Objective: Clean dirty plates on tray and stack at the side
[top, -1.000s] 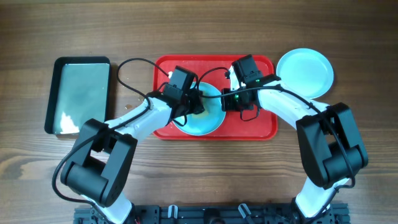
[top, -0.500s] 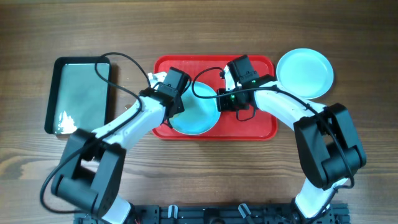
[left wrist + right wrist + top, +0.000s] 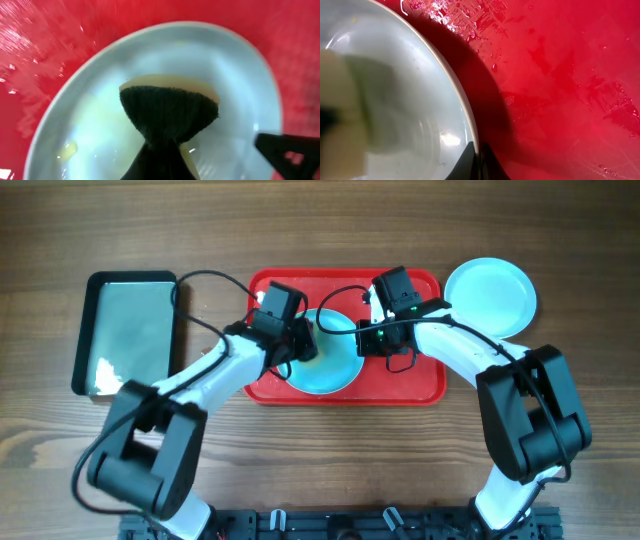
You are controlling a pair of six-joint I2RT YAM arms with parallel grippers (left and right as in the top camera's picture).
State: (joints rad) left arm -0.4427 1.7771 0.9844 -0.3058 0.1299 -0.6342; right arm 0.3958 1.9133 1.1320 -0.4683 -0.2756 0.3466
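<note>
I will raise my right gripper next, carry the turquoise plate past the tray and lower it onto the second pale plate point(image 3: 490, 297). I will then release it, because that second plate is at the side.
A pale turquoise plate point(image 3: 335, 370) lies on the red tray point(image 3: 420, 380), left of its middle. My left gripper point(image 3: 298, 345) is shut on a sponge point(image 3: 167, 112), yellow with a dark scouring face, pressed on the plate's inside point(image 3: 100, 115). My right gripper point(image 3: 362, 340) is shut on the plate's right rim; in the right wrist view the fingers point(image 3: 477, 162) pinch the rim of the plate point(image 3: 395, 90) above the wet tray point(image 3: 560, 75). A second pale plate point(image 3: 490, 295) rests on the table right of the tray. No third plate shows.
A dark metal pan point(image 3: 128, 330) with a white reflection in its near corner stands on the wooden table left of the tray. Black cables loop over the tray and its left edge. The arm bases are at the table's front edge.
My left gripper slid the sponge toward the plate's left side and then back toward its middle. The plate shifted slightly left and back. The right gripper kept its hold on the rim.
</note>
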